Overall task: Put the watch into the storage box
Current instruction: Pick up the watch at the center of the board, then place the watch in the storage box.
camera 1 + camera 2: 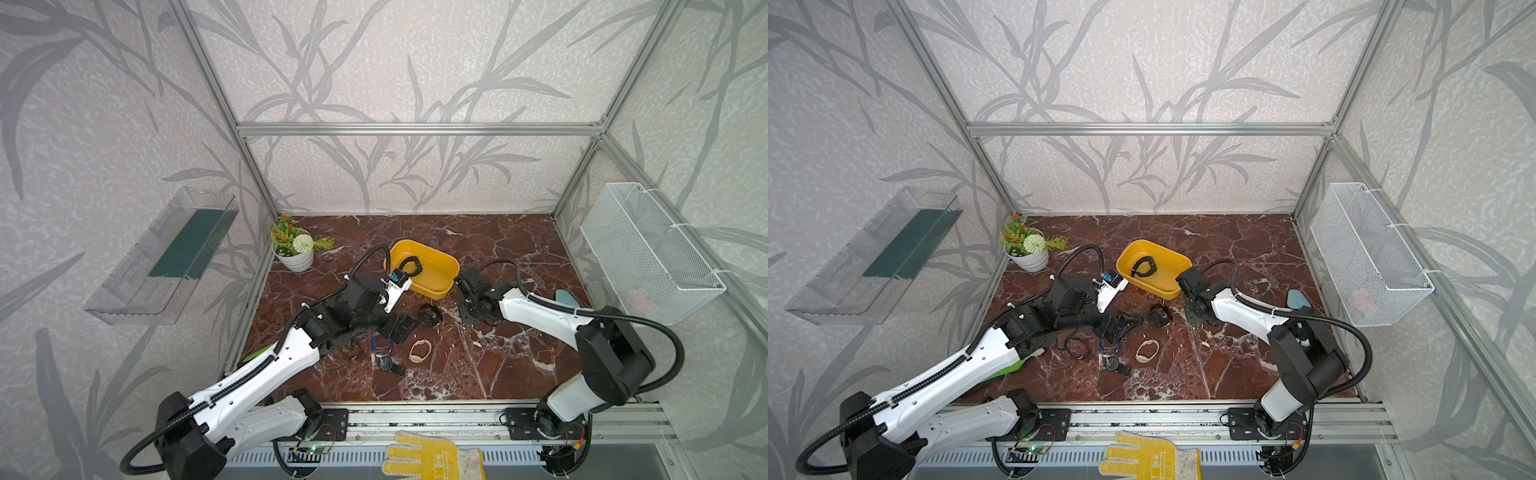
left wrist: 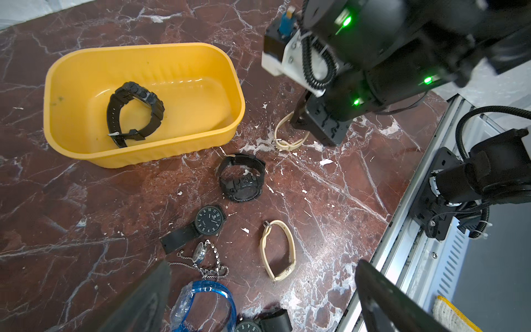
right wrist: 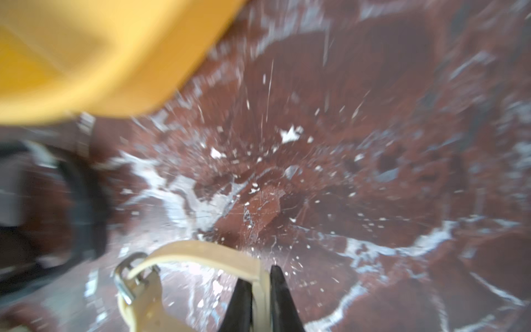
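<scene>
My right gripper rises next and crosses outward past the box's rim to the box's bare bottom (image 1: 429, 277) beside the black watch. It then lowers to release the cream watch's strap.
The yellow storage box (image 1: 437, 291) (image 1: 1163, 291) (image 2: 143, 156) (image 3: 100, 72) stands mid-table with one black watch (image 1: 411, 266) (image 2: 135, 115) lying inside. My right gripper (image 3: 260, 276) (image 2: 297, 123) (image 1: 470, 318) is low beside the box, shut on the strap of a cream watch (image 3: 201, 253) (image 2: 287, 143). That watch is lifted just off the table. My left gripper (image 2: 258, 301) (image 1: 401, 328) hovers open over several loose watches, holding nothing. Among them are a black digital watch (image 2: 242, 178) (image 1: 430, 316), a black analog watch (image 2: 207, 221) and a second cream watch (image 2: 278, 250) (image 1: 419, 351).
A blue watch (image 2: 207, 304) and a silver chain watch (image 2: 207, 258) lie under the left gripper. A potted plant (image 1: 295, 249) stands at the back left. A white mesh basket (image 1: 648, 249) hangs on the right wall, a clear tray (image 1: 162, 257) on the left.
</scene>
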`<state>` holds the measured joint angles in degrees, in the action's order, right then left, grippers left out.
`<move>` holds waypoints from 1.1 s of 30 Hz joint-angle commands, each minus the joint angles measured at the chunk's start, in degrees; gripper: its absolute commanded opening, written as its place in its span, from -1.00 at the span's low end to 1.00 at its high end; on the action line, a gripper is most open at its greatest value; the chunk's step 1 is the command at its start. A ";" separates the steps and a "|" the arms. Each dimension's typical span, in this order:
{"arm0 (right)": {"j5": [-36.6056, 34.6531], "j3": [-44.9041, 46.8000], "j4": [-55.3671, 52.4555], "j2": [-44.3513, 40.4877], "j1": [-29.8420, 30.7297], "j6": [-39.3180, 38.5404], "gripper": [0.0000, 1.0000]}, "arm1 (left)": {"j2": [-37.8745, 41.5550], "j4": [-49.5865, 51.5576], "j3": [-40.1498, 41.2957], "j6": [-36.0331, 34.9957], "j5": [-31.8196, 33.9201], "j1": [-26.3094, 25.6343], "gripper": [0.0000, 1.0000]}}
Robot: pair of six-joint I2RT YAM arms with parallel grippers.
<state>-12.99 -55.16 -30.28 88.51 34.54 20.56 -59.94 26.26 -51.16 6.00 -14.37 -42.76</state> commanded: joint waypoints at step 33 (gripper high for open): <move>-0.30 -46.84 -6.25 40.42 0.28 -9.01 -1.00 | 1.87 2.22 -1.12 -0.02 11.82 -0.13 0.95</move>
<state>-12.60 -99.59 -34.26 127.22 34.59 12.10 -57.84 27.03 -51.16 6.04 -4.29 -42.76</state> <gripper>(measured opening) 0.108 0.975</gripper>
